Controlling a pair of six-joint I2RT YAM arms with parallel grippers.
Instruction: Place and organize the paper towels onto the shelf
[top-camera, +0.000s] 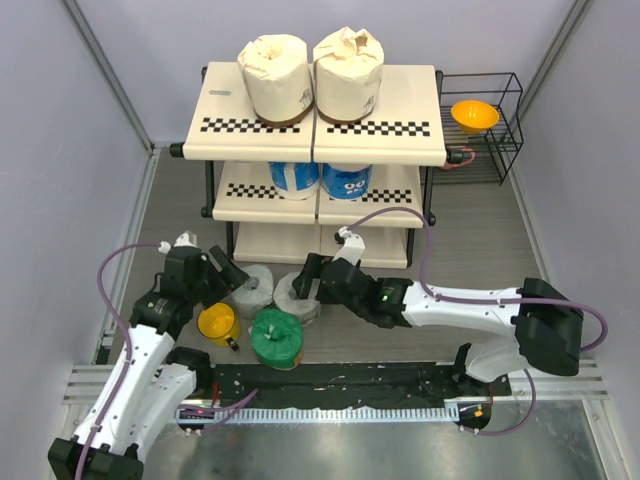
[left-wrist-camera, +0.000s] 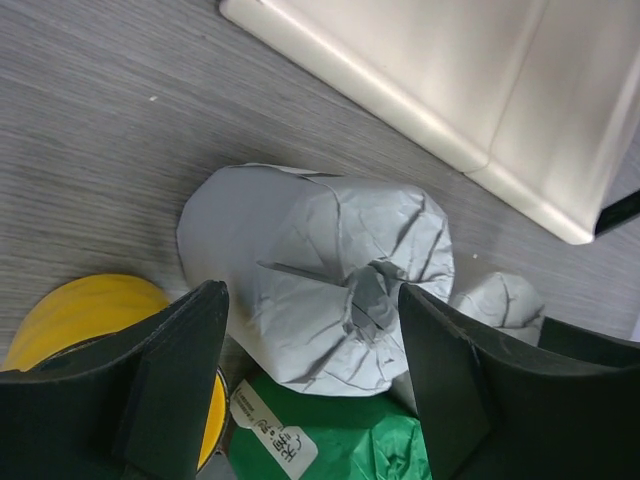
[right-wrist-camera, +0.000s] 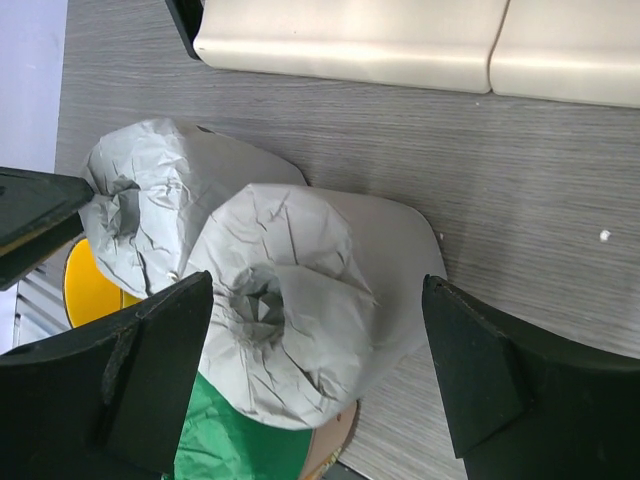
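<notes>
My right gripper lowers onto the grey roll's rim (top-camera: 308, 299) (right-wrist-camera: 326, 312) beside its hollow core and closes there next. That rim lies below and between the gripper's spread fingers.
Two cream paper towels (top-camera: 312, 75) stand on the top board of the shelf (top-camera: 395, 140), and two blue-and-white ones (top-camera: 320, 180) on the middle tier. Two grey rolls (top-camera: 252, 288) (top-camera: 292, 297) and a green roll (top-camera: 276, 338) stand on the table in front of the shelf. My left gripper (top-camera: 230, 272) is open above the left grey roll (left-wrist-camera: 320, 285), which lies between its fingers (left-wrist-camera: 170, 380). My right gripper (top-camera: 310, 278) is open over the right grey roll (right-wrist-camera: 290, 310), its fingers (right-wrist-camera: 150, 360) spread either side of it without touching.
A yellow mug (top-camera: 218, 323) stands left of the green roll, close under my left gripper. A black wire rack (top-camera: 490, 135) with an orange bowl (top-camera: 474, 115) stands right of the shelf. The shelf's bottom board (right-wrist-camera: 400, 45) lies just beyond the grey rolls.
</notes>
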